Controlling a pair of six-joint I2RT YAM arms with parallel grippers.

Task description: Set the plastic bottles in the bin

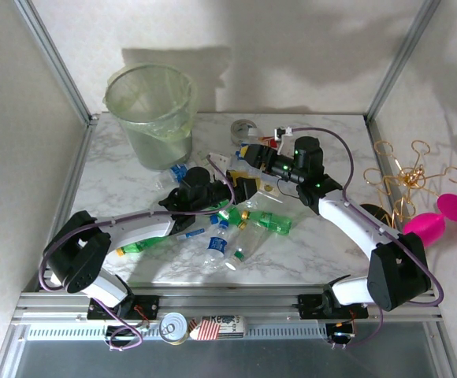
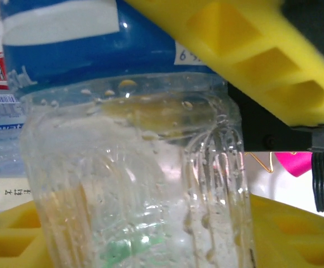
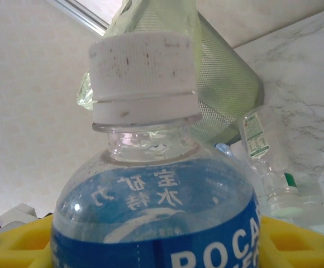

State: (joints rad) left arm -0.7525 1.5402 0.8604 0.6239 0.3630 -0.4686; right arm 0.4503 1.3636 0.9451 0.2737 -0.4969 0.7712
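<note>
Next, my left gripper lifts the bottle up and outward over the bin's tall rim and releases it there. The bin's opening (image 1: 151, 96) lies outward of the gripper.
A clear plastic bottle (image 3: 151, 212) with a blue label and a white cap (image 3: 142, 72) is held above the table's middle. My right gripper (image 3: 156, 245) is shut on it at the label, cap pointing toward the bin (image 3: 223, 84). My left gripper (image 2: 151, 245) is shut on the same bottle (image 2: 128, 167), with its yellow fingers (image 2: 296, 234) against the clear ribbed part. The right gripper's yellow finger (image 2: 246, 61) lies across the label. From above, both grippers (image 1: 230, 183) (image 1: 248, 161) meet right of the pale green bin (image 1: 150, 110). Several more bottles (image 1: 268, 220) lie on the marble.
A grey tape roll (image 1: 244, 128) lies at the back of the table. A gold wire stand (image 1: 406, 177) and a pink object (image 1: 441, 216) sit off the right edge. A tin can (image 1: 173, 327) rests on the front rail. Another bottle (image 3: 260, 139) lies beside the bin.
</note>
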